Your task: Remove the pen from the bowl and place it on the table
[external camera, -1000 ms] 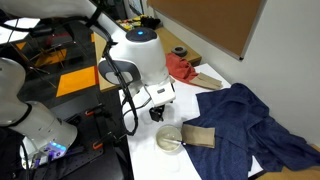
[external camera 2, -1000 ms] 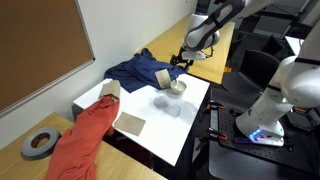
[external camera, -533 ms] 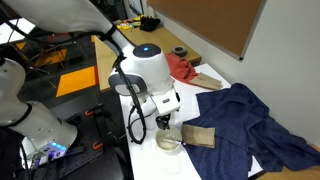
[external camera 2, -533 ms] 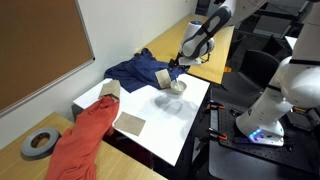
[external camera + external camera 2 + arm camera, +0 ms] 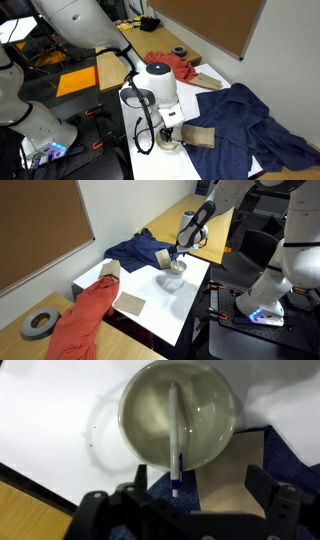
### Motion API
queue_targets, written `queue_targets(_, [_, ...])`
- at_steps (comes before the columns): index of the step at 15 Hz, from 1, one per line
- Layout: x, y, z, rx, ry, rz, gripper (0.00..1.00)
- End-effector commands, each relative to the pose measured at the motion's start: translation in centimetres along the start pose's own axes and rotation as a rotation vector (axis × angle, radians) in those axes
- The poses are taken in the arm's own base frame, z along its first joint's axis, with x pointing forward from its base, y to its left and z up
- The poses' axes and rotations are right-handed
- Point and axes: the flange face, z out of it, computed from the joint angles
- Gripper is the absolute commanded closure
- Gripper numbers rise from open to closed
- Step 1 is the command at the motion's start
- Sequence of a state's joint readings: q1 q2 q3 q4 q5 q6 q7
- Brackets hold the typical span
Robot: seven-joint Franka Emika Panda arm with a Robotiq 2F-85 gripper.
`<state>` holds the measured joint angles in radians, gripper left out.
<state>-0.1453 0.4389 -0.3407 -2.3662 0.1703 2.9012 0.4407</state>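
The pen's near dark blue end sticks out over the bowl's rim between my open fingers. My gripper moves down onto that end next, before closing.
The cream-white bowl (image 5: 150,420) fills the top of the wrist view and stands on the white table (image 5: 50,420). A thin pen (image 5: 175,440) lies across it. Its barrel looks pale, and its dark blue end sticks out over the rim towards the gripper. My gripper (image 5: 200,485) hangs straight above the bowl, open and empty, with its fingers (image 5: 262,485) on either side of the bowl's edge. In both exterior views the gripper (image 5: 179,252) is close over the bowl (image 5: 174,270) and the wrist body leaves most of the bowl (image 5: 170,146) in view. The pen can be seen there too.
A tan flat piece (image 5: 199,137) lies against the bowl, on a rumpled blue cloth (image 5: 250,120). A red cloth (image 5: 176,66) and a dark grey ring (image 5: 179,52) are further back. A tan card (image 5: 131,303) lies on the table (image 5: 192,295). The table edge is close beside the bowl.
The arm has moved mainly down over the last second, bringing the gripper from higher above the bowl to low over it. The bowl and pen have not moved.
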Motion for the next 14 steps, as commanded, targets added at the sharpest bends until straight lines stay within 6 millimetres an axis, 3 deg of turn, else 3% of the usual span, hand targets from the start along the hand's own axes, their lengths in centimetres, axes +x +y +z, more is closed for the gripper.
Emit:
queue_targets(1, [0.3, -0.2, 1.2, -0.034, 0.004, -0.015, 0.0])
queue_targets(10, [0.2, -0.2, 3.7, -0.075, -0.021, -0.043, 0.0])
queue_targets(11, [0.2, -0.2, 4.0, -0.08, -0.022, -0.044, 0.1])
queue_targets(12, [0.2, -0.2, 4.3, -0.083, -0.024, -0.047, 0.28])
queue_targets(14, [0.3, -0.4, 4.9, -0.09, -0.027, -0.047, 0.44])
